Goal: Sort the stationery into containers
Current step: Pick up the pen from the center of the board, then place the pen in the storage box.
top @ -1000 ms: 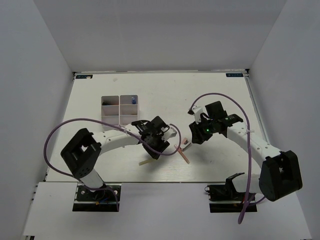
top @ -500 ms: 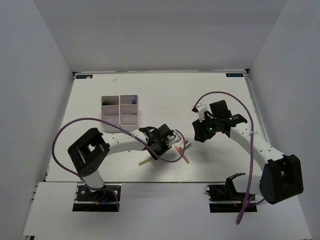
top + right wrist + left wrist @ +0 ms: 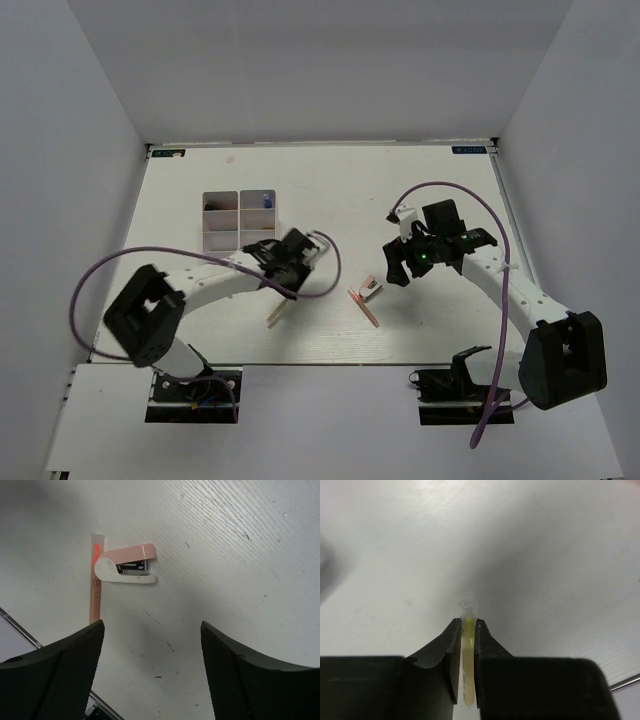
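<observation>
The organizer's empty near corner section (image 3: 220, 241) sits to the left of my left gripper in the top view, so next I swing that way and release the stick inside.
My left gripper (image 3: 287, 272) is shut on a yellowish stick (image 3: 277, 311) and holds it above the table, just in front of and to the right of the white organizer box (image 3: 222, 240). In the left wrist view the stick (image 3: 467, 655) sits clamped between the closed fingers, with my gripper (image 3: 466, 623) over bare table. My right gripper (image 3: 395, 270) is open and empty. In the right wrist view it (image 3: 152, 630) hovers just short of a pink and white stapler (image 3: 125, 570) and a pink stick (image 3: 95, 585). Both lie mid-table, the stapler (image 3: 370, 287) touching the stick (image 3: 366, 308).
A blue-capped item (image 3: 267, 200) stands in the organizer's back right compartment. The left arm's purple cable (image 3: 320, 285) loops over the table between the gripper and the stapler. White walls close in the table on three sides.
My left gripper has lifted the yellowish stick and carried it left and back, away from the pink stick and towards the organizer. The right gripper has barely moved.
</observation>
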`<state>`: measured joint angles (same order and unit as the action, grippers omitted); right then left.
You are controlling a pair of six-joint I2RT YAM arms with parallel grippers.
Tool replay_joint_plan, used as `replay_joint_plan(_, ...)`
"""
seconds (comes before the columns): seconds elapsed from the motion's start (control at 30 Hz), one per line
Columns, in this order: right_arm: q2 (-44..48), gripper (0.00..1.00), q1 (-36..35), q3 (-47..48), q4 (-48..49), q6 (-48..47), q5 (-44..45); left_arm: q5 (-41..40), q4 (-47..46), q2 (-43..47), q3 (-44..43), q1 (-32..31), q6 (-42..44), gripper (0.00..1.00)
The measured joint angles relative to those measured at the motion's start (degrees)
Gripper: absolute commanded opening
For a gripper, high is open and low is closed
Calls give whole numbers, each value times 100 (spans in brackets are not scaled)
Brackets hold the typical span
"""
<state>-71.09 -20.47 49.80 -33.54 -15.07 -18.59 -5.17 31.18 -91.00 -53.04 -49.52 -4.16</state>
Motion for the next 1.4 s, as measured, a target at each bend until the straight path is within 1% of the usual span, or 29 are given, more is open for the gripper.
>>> replay_joint_plan(0.07,0,73,7,0,0,-2,-31,125,-55,570,157,581,-223,0)
replay_joint_plan(0.2,2,73,15,-2,-2,7,-92,584,-691,1982,479,2035,-807,0)
replay_joint_plan(0.3,2,73,15,-2,-4,7,-111,942,-1163,2677,634,3062,-1176,0)
replay_joint_plan(0.43,0,73,15,-2,-15,9,-133,1537,-1738,3027,855,4046,-1543,0)
replay_joint_plan(0.57,0,73,15,0,-20,9,-173,2144,-2485,3014,1196,4996,-1825,0)
replay_joint_plan(0.63,-4,73,15,0,-20,9,-201,2356,-2859,2968,1346,5342,-1943,0)
replay_joint_plan(0.73,-37,73,15,0,-22,9,-232,2570,-3359,2905,1510,5501,-1993,0)
replay_joint_plan(1.0,-129,73,22,0,-63,9,-264,2758,-4688,2911,2135,5493,-1937,0)
replay_joint_plan(1.07,-144,73,20,0,-68,9,-267,2544,-5051,2975,2485,5436,-1836,0)
replay_joint_plan(1.2,-177,73,22,0,-74,9,-308,1969,-5388,3117,3047,5296,-1727,0)
replay_joint_plan(1.4,-264,73,22,0,-103,9,-374,1056,-5729,3303,3150,5193,-1759,0)
